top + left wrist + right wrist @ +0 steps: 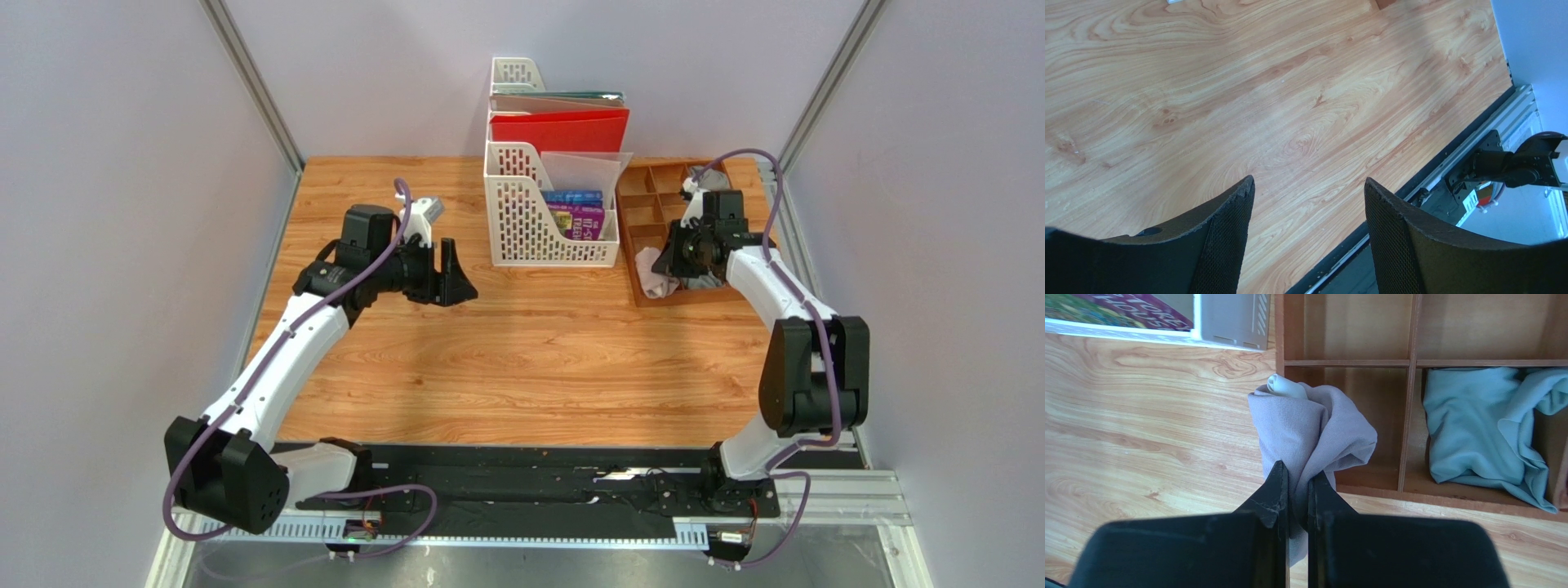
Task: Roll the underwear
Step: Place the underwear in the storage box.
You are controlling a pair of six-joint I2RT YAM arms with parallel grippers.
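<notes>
The robot's right gripper will shift toward the right in the wrist view and lower into the tray's empty front section [1379,410] to let go of the pinkish-grey underwear, because cloth hangs over the tray's edge.
My right gripper [1298,471] is shut on a pale pinkish-grey underwear [1309,425] with a cream band [1283,386] at its far end. The bunched cloth hangs over the front left corner of the wooden divided tray [1444,498], half above the table. A second underwear, blue-grey [1481,425], lies crumpled in the compartment to the right. In the top view the right gripper [671,262] is at the tray's near left corner, with pale cloth [658,289] under it. My left gripper [451,277] hovers open over bare table [1290,92], its fingers [1229,226] holding nothing.
A white mesh file basket [540,233] with folders and books stands at the back middle, just left of the tray [640,202]. Its corner [1229,321] is close to the held cloth. Grey walls flank the table; a black rail [528,484] runs along the near edge.
</notes>
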